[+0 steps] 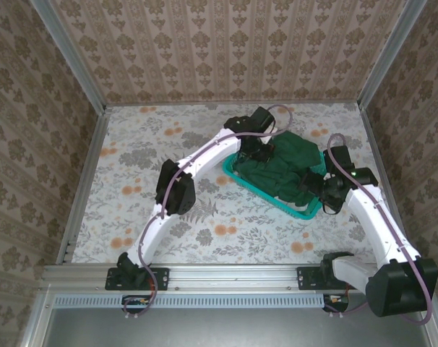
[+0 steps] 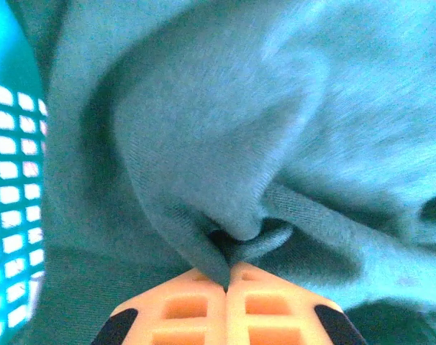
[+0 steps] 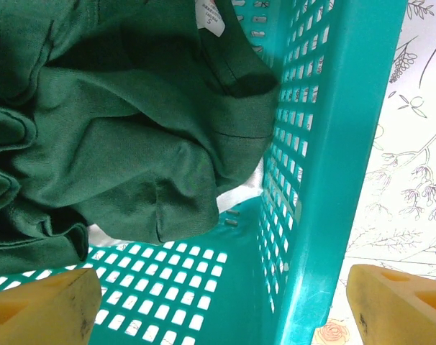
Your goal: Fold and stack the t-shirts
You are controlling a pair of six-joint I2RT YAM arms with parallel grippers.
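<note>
The open fingers of my right gripper are already on either side of the rim of the basket's end (image 1: 319, 205) (image 3: 324, 215). My right gripper needs to move down over that rim and close on it.
A dark green t-shirt (image 1: 288, 163) lies crumpled over white cloth in a teal mesh basket (image 1: 266, 194) at the table's right centre. My left gripper (image 1: 256, 153) reaches into the basket from the left. Its orange fingers meet in the left wrist view, where the left gripper (image 2: 227, 277) is shut on a pinched fold of t-shirt (image 2: 203, 129). My right gripper (image 1: 316, 184) hovers at the basket's right end. In the right wrist view the right gripper (image 3: 221, 287) stands open, one finger over the basket floor and one outside the wall (image 3: 333, 144). A white neck label (image 3: 211, 16) shows on the t-shirt (image 3: 117, 122).
The floral-patterned table (image 1: 147, 159) stretches to the left and in front of the basket. Patterned walls close the back and both sides. A metal rail (image 1: 226, 275) with both arm bases runs along the near edge.
</note>
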